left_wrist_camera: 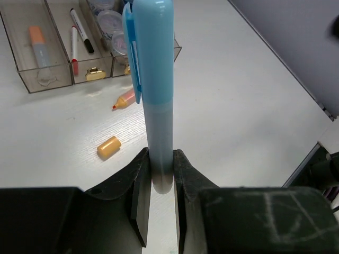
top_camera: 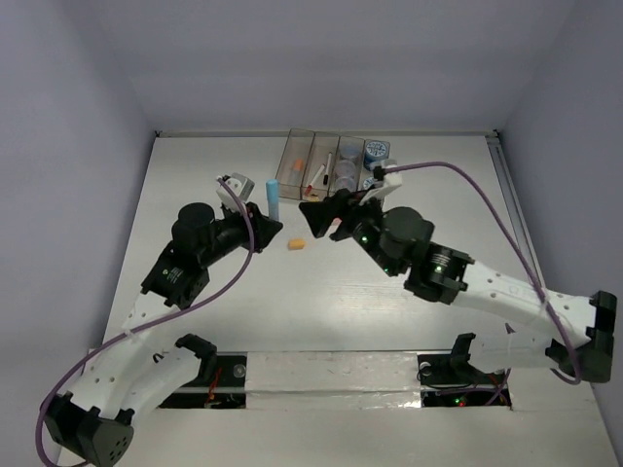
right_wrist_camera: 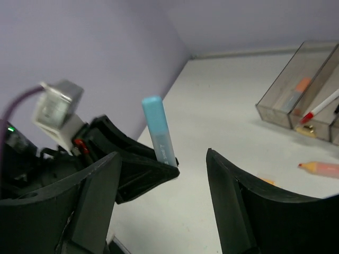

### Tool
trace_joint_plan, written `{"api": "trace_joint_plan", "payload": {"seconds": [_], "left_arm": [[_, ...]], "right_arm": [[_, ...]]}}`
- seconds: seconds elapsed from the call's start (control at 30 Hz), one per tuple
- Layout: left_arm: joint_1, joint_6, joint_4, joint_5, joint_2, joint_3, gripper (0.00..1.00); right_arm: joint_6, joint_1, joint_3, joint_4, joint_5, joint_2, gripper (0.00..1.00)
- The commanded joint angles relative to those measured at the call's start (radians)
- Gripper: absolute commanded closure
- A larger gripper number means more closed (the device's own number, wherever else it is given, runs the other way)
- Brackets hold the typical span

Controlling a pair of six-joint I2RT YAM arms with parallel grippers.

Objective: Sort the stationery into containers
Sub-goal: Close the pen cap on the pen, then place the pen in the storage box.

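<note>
My left gripper holds the light blue marker. I need to carry it outward next over the bin with the similar orange-capped marker, lower it and let it go.
My left gripper is shut on the lower end of a light blue marker, which stands upright above the table; the grip shows in the left wrist view on the marker. My right gripper is open and empty, just right of the marker and facing it. The row of translucent bins stands at the back; they hold an orange-capped marker, pens and round jars. An orange stub and an orange marker lie loose on the table.
The two grippers are close together in front of the bins. The left gripper's black fingers fill the lower left of the right wrist view. The wall rises behind the table's far edge.
</note>
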Motion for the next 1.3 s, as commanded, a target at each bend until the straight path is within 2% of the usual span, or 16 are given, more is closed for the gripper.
{"api": "trace_joint_plan", "payload": {"seconds": [0.0,0.13,0.17,0.3,0.5,0.8,1.0,1.13,1.27], "left_arm": [[0.0,-0.006,0.065,-0.027,0.043,0.043,1.0],[0.0,-0.009,0.071,-0.052,0.17,0.146,1.0],[0.0,-0.009,0.076,-0.069,0.204,0.211,1.0],[0.01,-0.022,0.056,-0.118,0.472,0.411,1.0],[0.028,0.001,0.01,-0.198,0.812,0.69,1.0],[0.085,0.055,-0.098,-0.248,1.199,1.043,1.0],[0.094,0.096,-0.171,-0.296,1.37,1.203,0.99],[0.094,0.13,-0.21,-0.327,1.437,1.261,0.92],[0.094,0.147,-0.233,-0.322,1.471,1.286,0.81]], "right_arm": [[-0.058,-0.012,-0.01,-0.038,0.047,-0.097,0.29],[-0.063,-0.012,-0.142,-0.035,0.063,-0.159,0.29],[-0.06,-0.012,-0.173,-0.027,0.066,-0.165,0.29],[-0.046,-0.021,-0.337,0.039,0.079,-0.191,0.25],[-0.016,-0.021,-0.431,0.033,0.072,-0.225,0.22],[0.05,-0.021,-0.553,0.01,0.049,-0.277,0.22],[0.078,-0.021,-0.573,-0.008,0.055,-0.249,0.22],[0.083,-0.021,-0.586,0.004,0.061,-0.239,0.22],[0.083,-0.021,-0.573,0.004,0.066,-0.216,0.22]]}}
